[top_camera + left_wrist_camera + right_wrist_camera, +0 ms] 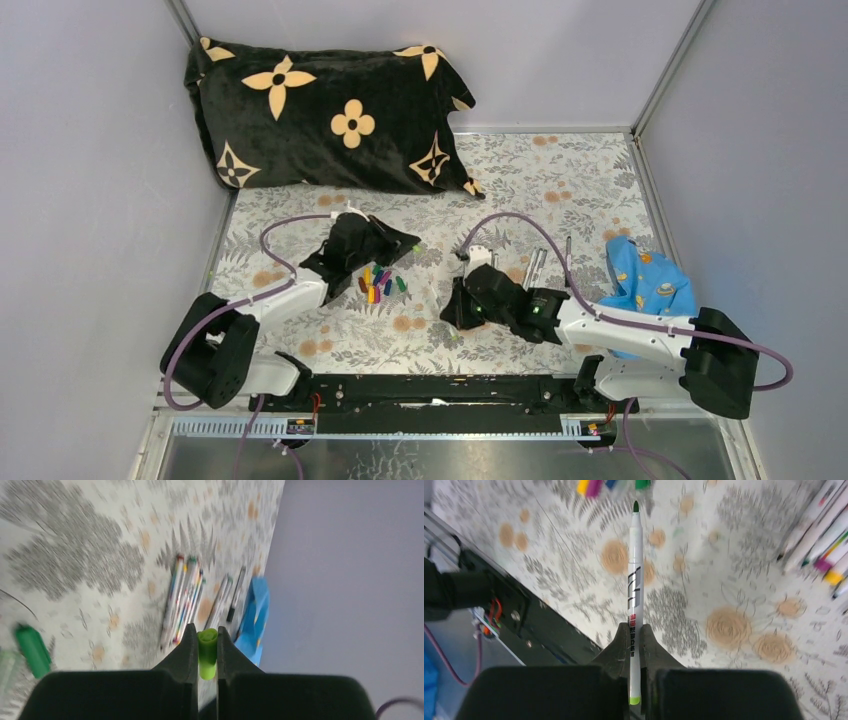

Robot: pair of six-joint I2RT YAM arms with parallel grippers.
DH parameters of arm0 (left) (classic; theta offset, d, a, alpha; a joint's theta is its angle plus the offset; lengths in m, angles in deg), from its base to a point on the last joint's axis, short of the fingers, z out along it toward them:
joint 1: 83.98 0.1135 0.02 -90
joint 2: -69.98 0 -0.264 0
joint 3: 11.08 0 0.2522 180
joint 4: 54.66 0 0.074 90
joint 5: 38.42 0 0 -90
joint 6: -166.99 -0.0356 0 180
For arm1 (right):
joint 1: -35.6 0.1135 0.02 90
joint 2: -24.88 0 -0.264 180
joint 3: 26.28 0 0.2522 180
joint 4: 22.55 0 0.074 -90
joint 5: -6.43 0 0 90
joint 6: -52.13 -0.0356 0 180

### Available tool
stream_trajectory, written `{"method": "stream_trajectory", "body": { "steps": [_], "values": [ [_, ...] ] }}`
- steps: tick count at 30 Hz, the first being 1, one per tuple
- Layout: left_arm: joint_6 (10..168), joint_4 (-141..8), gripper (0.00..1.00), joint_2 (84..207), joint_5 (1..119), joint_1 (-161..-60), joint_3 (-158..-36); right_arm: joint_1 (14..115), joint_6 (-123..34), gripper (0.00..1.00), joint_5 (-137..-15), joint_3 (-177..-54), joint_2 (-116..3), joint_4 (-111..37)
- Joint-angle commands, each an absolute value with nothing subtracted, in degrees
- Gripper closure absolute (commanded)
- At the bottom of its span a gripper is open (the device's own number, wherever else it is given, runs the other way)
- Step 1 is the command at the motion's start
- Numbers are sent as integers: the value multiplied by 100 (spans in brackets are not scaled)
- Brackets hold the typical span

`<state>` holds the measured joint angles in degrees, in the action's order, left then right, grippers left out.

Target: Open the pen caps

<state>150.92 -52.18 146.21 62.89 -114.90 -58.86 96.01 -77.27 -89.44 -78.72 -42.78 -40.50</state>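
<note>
My left gripper is above and in front of the heap of caps, so next it needs to tip and lower back onto the heap to release the lime-green cap.
My left gripper (205, 630) is shut on a lime-green pen cap (207, 655), held above the table with its hollow end pointing away. My right gripper (635, 627) is shut on the white barrel of a pen (633, 575) whose dark tip is bare and points toward a heap of loose coloured caps (380, 285). Seen from above, the left gripper (405, 240) hangs just beyond that heap and the right gripper (452, 308) is to its right. More pens (182, 600) lie bunched on the cloth, with another few pens (535, 268) further right. One darker green cap (31, 650) lies on the table.
A black pillow with tan flowers (320, 110) fills the far left. A crumpled blue cloth (650, 280) lies at the right by the wall. The black base rail (524, 625) runs along the near edge. Grey walls close in on both sides.
</note>
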Motion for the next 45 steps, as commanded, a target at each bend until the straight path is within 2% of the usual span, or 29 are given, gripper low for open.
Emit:
{"method": "stream_trajectory", "body": {
  "steps": [1,5,10,15,26,33,37,40,45],
  "values": [
    [15575,-4506,100,14757,6025,-11116,-5741,9835,-7921,100,-8800,-7641,-4226,-4127],
    [15713,-4304,100,14813,6261,-10941,-5743,9923,-7977,100,-9052,-7601,-4141,-4217],
    [14114,-6398,100,14713,5835,-10976,-6692,9924,-8085,100,-10192,-7873,-3596,-5150],
    [12995,-7781,100,14877,5011,-11092,-6992,9747,-8238,100,-11395,-8268,-3470,-6119],
    [12468,-8595,98,15297,3688,-11518,-6829,8131,-7829,100,-11431,-8417,-4233,-6090],
    [12454,-8576,84,15355,3515,-11526,-6598,7440,-7298,100,-11068,-8659,-4958,-5765],
    [12462,-8524,70,15398,3507,-11528,-6530,7221,-7141,100,-10899,-8688,-5237,-5534],
    [12462,-8505,61,15403,3496,-11527,-6505,7078,-7049,96,-10726,-8726,-5471,-5389],
    [12467,-8511,52,15337,3495,-11535,-6518,7026,-6920,91,-10499,-8872,-5887,-5261]
  ]
}}
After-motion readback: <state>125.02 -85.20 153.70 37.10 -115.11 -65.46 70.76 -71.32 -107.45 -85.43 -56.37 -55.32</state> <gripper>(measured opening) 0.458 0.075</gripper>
